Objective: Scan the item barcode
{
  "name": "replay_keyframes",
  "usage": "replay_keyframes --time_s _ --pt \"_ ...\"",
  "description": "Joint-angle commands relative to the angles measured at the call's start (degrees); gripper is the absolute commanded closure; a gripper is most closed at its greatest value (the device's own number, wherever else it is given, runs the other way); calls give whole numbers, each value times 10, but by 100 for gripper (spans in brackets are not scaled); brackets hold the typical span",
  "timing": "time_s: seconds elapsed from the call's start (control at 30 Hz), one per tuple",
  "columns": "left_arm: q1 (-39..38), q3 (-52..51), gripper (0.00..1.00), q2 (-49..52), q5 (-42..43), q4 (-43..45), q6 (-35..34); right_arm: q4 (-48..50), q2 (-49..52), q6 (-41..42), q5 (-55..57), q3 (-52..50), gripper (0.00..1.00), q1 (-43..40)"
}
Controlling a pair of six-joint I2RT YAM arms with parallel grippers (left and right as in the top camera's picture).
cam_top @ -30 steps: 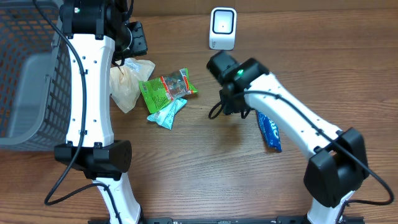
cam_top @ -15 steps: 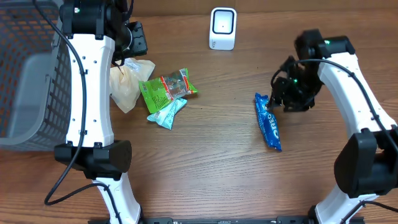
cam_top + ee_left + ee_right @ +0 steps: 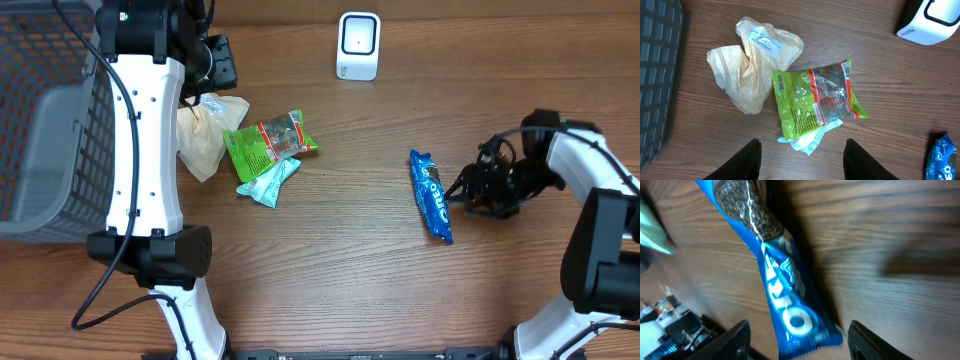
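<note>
Back and to the left of my right gripper in the overhead view lies the pack's near end, so next I move that way, fingers straddling it, and close.
A blue Oreo pack (image 3: pixel 431 195) lies flat on the wooden table, right of centre. My right gripper (image 3: pixel 464 194) sits low just to its right, fingers pointing at it. In the right wrist view the pack (image 3: pixel 775 270) runs diagonally, and its crimped near end lies between the open fingers of the right gripper (image 3: pixel 802 342), with gaps on both sides. The white scanner (image 3: pixel 358 45) stands at the back centre. My left gripper (image 3: pixel 802 162) hangs open above the table with nothing in it, near a green snack pack (image 3: pixel 812 100). In the overhead view the left gripper (image 3: pixel 218 68) is at the back left.
A beige plastic bag (image 3: pixel 205 130), the green snack pack (image 3: pixel 268 142) and a light blue packet (image 3: pixel 270 183) lie together left of centre. A grey mesh basket (image 3: pixel 50 120) fills the far left. The left arm's white column rises beside the basket.
The right arm swung from the middle of the table out to the right and dropped down beside the Oreo pack, its jaws spreading wider. The left arm has not moved.
</note>
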Motion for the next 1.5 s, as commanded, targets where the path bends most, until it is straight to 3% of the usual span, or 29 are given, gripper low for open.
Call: replay_keyframes --time_s 0.0,0.23,0.33,0.43,0.5,0.57,0.77,0.9,1.17,1.3,1.47 --pt "-1 -3 55 -9 5 2 -1 33 -15 -21 -62 -40 35 6" --pt "-1 -3 55 -9 5 2 -1 120 -15 -12 -87 -100 36 8" --pt "-1 -3 55 -9 5 1 -1 153 -15 12 -88 -125 42 9" --pt "-1 -3 55 -9 5 1 -1 167 -15 17 -88 -141 64 8" --pt "-1 -3 55 -9 5 1 -1 167 -15 17 -88 -141 86 8" --pt "-1 -3 55 -9 5 1 -1 167 -15 17 -88 -138 96 8" --pt "-1 -3 55 -9 5 1 -1 129 -24 70 -42 -85 96 10" --pt "-1 -3 55 -9 5 1 -1 71 -60 121 98 -17 96 40" --pt "-1 -3 55 -9 5 1 -1 -35 -121 321 568 115 96 254" --pt "-1 -3 55 -9 5 1 -1 -44 -100 418 651 119 96 365" --pt "-1 -3 55 -9 5 1 -1 -108 -19 483 751 119 96 437"
